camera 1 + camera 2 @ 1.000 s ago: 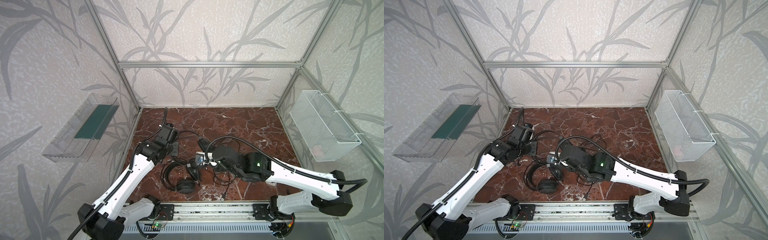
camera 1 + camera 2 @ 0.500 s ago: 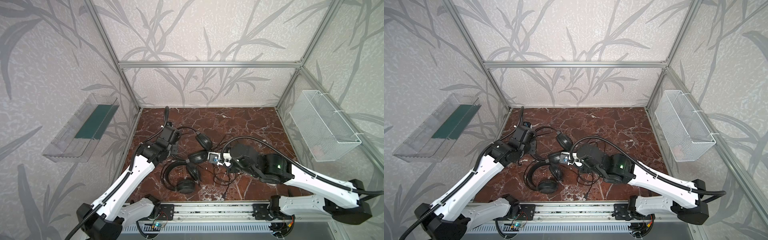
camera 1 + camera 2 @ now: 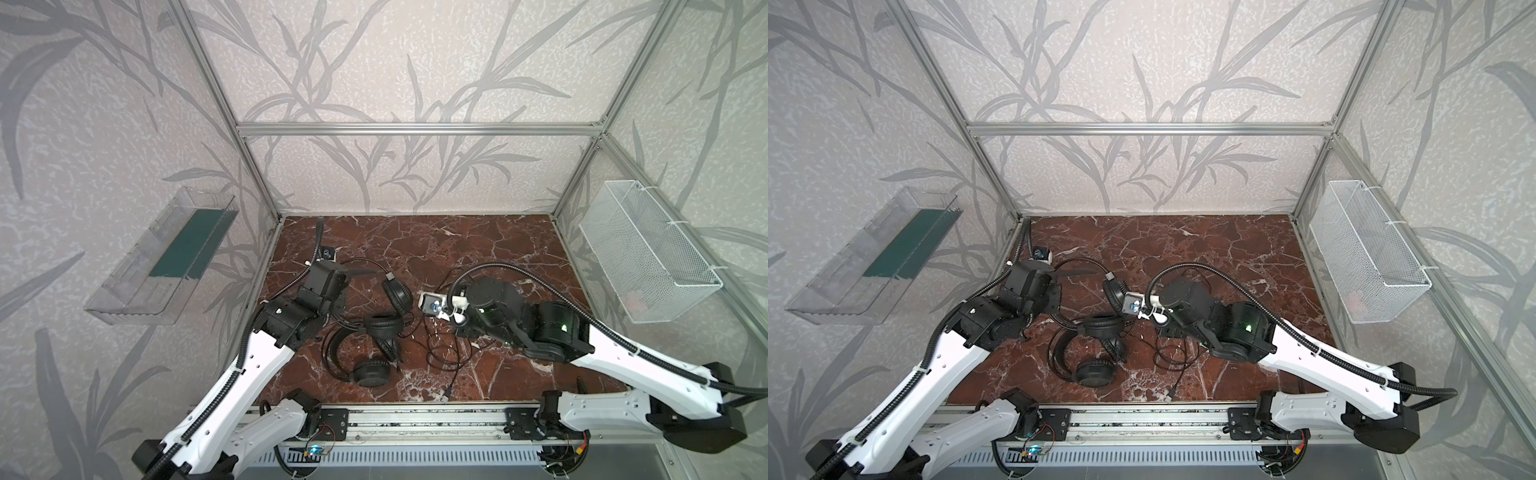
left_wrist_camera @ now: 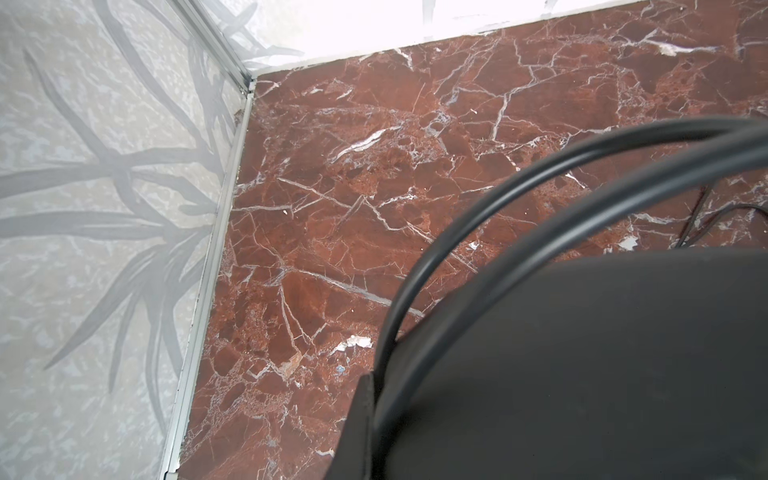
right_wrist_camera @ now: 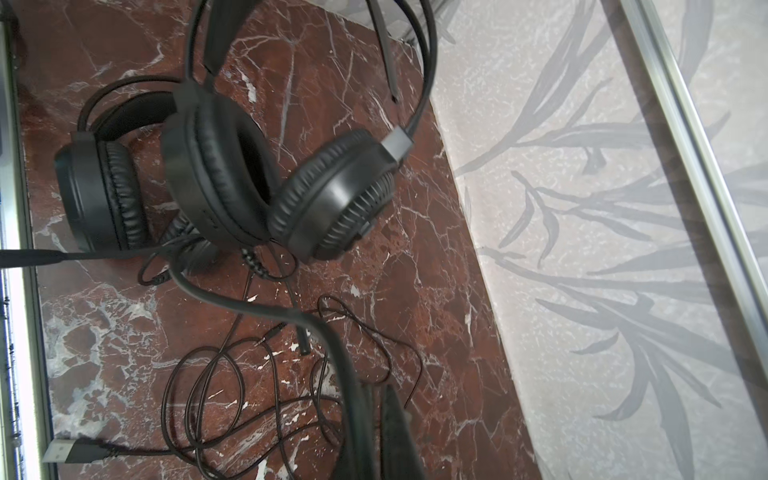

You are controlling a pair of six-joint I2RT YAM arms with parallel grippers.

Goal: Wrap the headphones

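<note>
I will next bring my right gripper down toward the loose thin cable loops below it, to a spot still well above the table near their far edge, and let go of the thick cable.
Two black headphones are near the middle of the marble floor in both top views. My left gripper (image 3: 340, 272) (image 4: 376, 386) is shut on the double-wire headband (image 4: 478, 208) of the headphones farther back. Their ridged earcup (image 3: 397, 293) (image 5: 332, 199) hangs tilted, and the other cup (image 3: 383, 326) hangs above the nearer headphones. The nearer headphones (image 3: 371, 372) (image 5: 99, 191) lie flat in front of them. My right gripper (image 5: 377, 395) is shut on a thick black cable (image 5: 291, 316) that runs back toward the earcups. In the top views its fingers are hidden under the wrist.
Loose thin cable loops (image 3: 440, 353) (image 5: 208, 395) and a USB plug (image 3: 448, 394) (image 5: 62, 451) lie by the front rail (image 3: 415, 419). A white wire basket (image 3: 648, 257) hangs on the right wall. A clear tray (image 3: 166, 257) hangs on the left wall.
My right arm has drawn back to the right, off the headphones, with the cable in its jaws. The left gripper has shifted slightly to the left and toward the front, and the earcups are now uncovered.
</note>
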